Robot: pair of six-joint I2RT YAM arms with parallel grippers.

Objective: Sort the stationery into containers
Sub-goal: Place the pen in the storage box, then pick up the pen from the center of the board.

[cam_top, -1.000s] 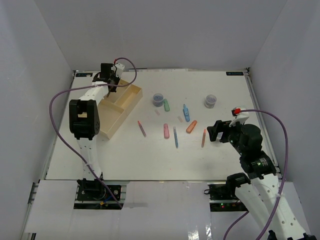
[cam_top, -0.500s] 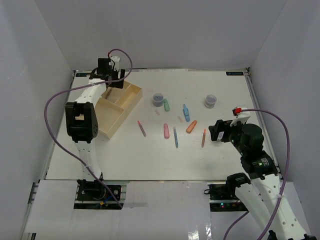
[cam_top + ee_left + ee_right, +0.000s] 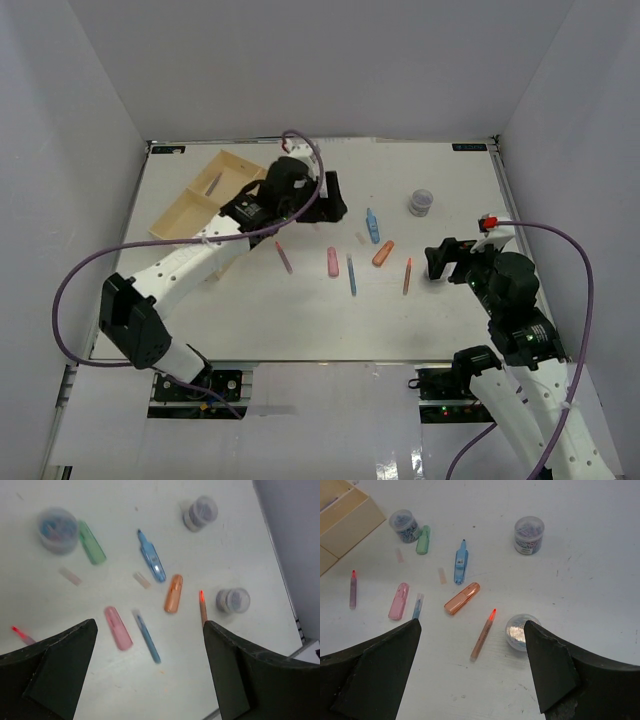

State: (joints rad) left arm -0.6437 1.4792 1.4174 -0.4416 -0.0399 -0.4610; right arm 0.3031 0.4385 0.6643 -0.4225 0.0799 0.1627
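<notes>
The left gripper comes down, back and toward the right in the top view next, onto the near half of the blue pen (image 3: 147, 636), as both its sides have bare tabletop.
The cream tray (image 3: 178, 213) sits at the far left with a grey pen (image 3: 214, 182) lying in one compartment. My left gripper (image 3: 325, 200) hangs open and empty above the scattered stationery: a jar (image 3: 57, 523), green marker (image 3: 91, 542), blue marker (image 3: 151, 563), orange marker (image 3: 173, 593), pink marker (image 3: 118, 634), blue pen (image 3: 147, 636) and pink pen (image 3: 22, 635). My right gripper (image 3: 440, 262) is open and empty over an orange pen (image 3: 483, 635) and a second jar (image 3: 522, 630). A third jar (image 3: 529, 531) stands farther back.
Two small pale pink scraps (image 3: 70, 576) (image 3: 142, 580) lie among the markers. White walls enclose the table on the left, back and right. The left arm's purple cable (image 3: 110, 255) loops over the table's left side.
My left arm swung from the tray's far corner to above the middle of the table and its jaws opened. A grey pen now lies in the tray. The right arm barely moved.
</notes>
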